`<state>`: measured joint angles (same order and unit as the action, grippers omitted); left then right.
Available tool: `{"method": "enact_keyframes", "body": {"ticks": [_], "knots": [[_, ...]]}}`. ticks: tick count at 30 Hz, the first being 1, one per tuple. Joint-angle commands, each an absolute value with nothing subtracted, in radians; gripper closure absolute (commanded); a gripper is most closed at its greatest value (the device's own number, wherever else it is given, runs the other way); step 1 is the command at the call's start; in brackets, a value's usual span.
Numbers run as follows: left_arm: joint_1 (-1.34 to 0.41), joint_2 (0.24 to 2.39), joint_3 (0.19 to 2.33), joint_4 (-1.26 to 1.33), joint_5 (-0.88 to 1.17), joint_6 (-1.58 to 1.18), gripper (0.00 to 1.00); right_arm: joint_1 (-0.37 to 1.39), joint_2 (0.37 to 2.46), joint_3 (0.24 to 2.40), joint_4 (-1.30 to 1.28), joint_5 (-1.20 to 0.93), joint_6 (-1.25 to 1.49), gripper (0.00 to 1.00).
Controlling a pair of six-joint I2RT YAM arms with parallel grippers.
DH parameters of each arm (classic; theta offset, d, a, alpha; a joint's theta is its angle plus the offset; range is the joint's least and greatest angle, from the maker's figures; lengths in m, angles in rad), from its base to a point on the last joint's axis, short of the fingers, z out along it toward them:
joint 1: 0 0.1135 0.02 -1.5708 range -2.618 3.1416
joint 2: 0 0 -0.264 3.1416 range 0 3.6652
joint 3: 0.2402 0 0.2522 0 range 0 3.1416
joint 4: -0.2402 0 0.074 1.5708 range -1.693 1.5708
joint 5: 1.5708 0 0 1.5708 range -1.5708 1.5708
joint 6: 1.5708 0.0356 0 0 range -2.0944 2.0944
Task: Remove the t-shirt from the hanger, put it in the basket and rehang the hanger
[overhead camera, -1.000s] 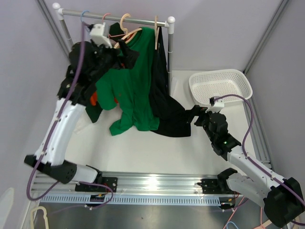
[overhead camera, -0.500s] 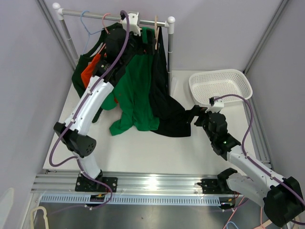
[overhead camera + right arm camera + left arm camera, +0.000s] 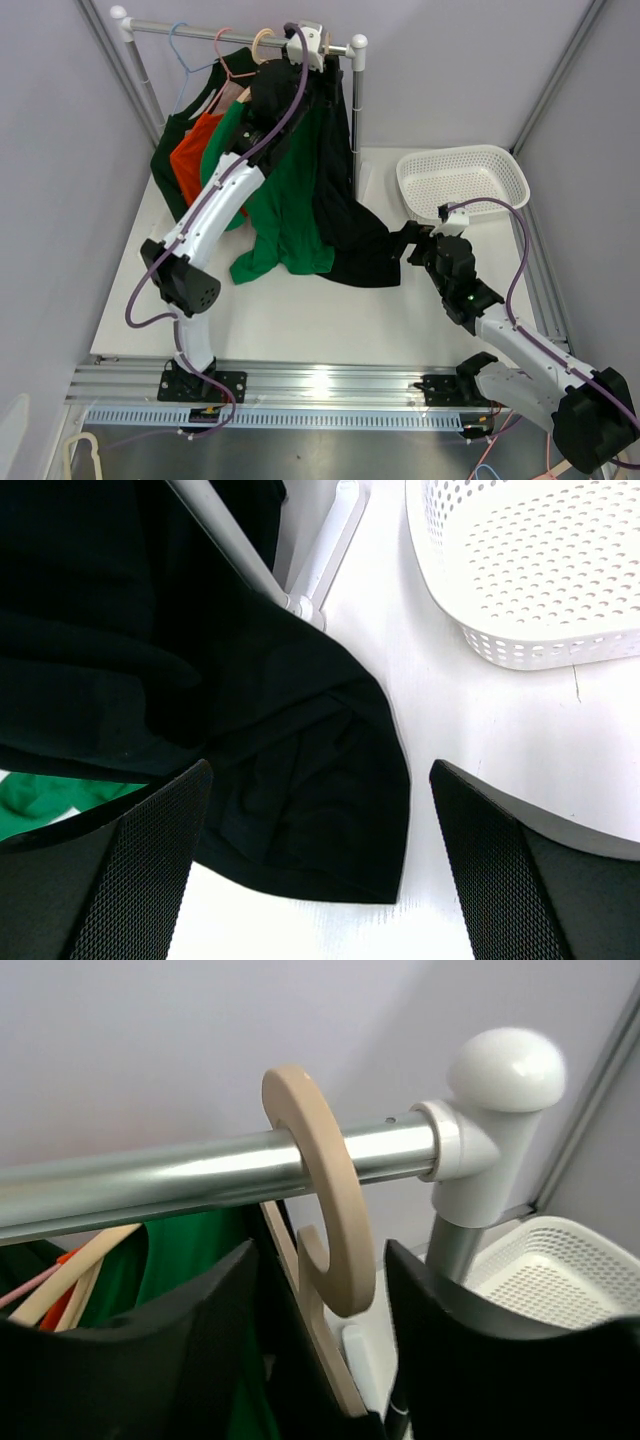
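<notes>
Next, my right gripper should sweep and turn onto the black t-shirt's loose hem [image 3: 334,268] by the green shirt, since that hem lies to the gripper's left in the top view.
A black t-shirt [image 3: 345,220] hangs from a wooden hanger [image 3: 320,1170] at the right end of the steel rail [image 3: 150,1180]; its lower part spreads on the white table. My left gripper [image 3: 318,58] is raised to the rail. In the left wrist view the left gripper [image 3: 318,1260] has a finger on either side of the hanger's hook and neck, with a narrow gap showing on the right side. My right gripper [image 3: 408,243] stands open low over the table, and in its wrist view the right gripper [image 3: 320,770] straddles the black t-shirt's hem [image 3: 300,820] without touching it.
A green shirt [image 3: 285,200], an orange one [image 3: 190,150] and a dark green one [image 3: 170,150] hang further left on other hangers. The rack's white post [image 3: 357,100] stands just right of the hook. A white perforated basket [image 3: 460,180] sits at the right rear.
My left arm has swung rightward along the rail, from the left hangers to the rightmost wooden hanger, and its jaws have narrowed around the hook. The right arm has not moved.
</notes>
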<state>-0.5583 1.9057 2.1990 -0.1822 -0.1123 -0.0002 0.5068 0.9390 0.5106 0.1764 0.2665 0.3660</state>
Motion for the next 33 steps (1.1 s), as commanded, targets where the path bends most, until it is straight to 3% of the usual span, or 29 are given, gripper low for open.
{"method": "enact_keyframes", "body": {"ticks": [1, 2, 4, 5, 7, 8, 9, 23, 28, 33], "knots": [[-0.577, 1.931, 2.255, -0.111, -0.185, 0.050, 0.45, 0.511, 0.939, 0.528, 0.195, 0.293, 0.373, 0.05], [-0.578, 1.936, 2.256, -0.100, -0.202, 0.072, 0.61, 0.512, 0.939, 0.529, 0.195, 0.293, 0.373, 0.05], [-0.583, 1.942, 2.253, -0.075, -0.235, 0.093, 0.76, 0.512, 0.939, 0.529, 0.195, 0.293, 0.374, 0.05], [-0.584, 1.942, 2.255, -0.072, -0.242, 0.097, 0.76, 0.512, 0.939, 0.529, 0.195, 0.293, 0.374, 0.05], [-0.586, 1.942, 2.253, -0.060, -0.256, 0.103, 0.87, 0.512, 0.936, 0.531, 0.193, 0.290, 0.374, 0.05], [-0.587, 1.945, 2.253, -0.049, -0.268, 0.109, 0.98, 0.512, 0.934, 0.531, 0.192, 0.293, 0.374, 0.05], [-0.588, 1.944, 2.256, -0.043, -0.279, 0.113, 0.99, 0.512, 0.934, 0.529, 0.192, 0.293, 0.374, 0.04], [-0.647, 1.838, 2.336, -0.034, -0.325, 0.180, 0.99, 0.512, 0.953, 0.535, 0.192, 0.281, 0.371, 0.05], [-0.649, 1.799, 2.290, -0.109, -0.496, 0.153, 0.99, 0.512, 0.943, 0.538, 0.192, 0.264, 0.350, 0.05], [-0.670, 1.682, 2.119, -0.107, -0.767, 0.137, 0.99, 0.541, 0.942, 0.551, 0.259, 0.042, 0.287, 0.09]]}}
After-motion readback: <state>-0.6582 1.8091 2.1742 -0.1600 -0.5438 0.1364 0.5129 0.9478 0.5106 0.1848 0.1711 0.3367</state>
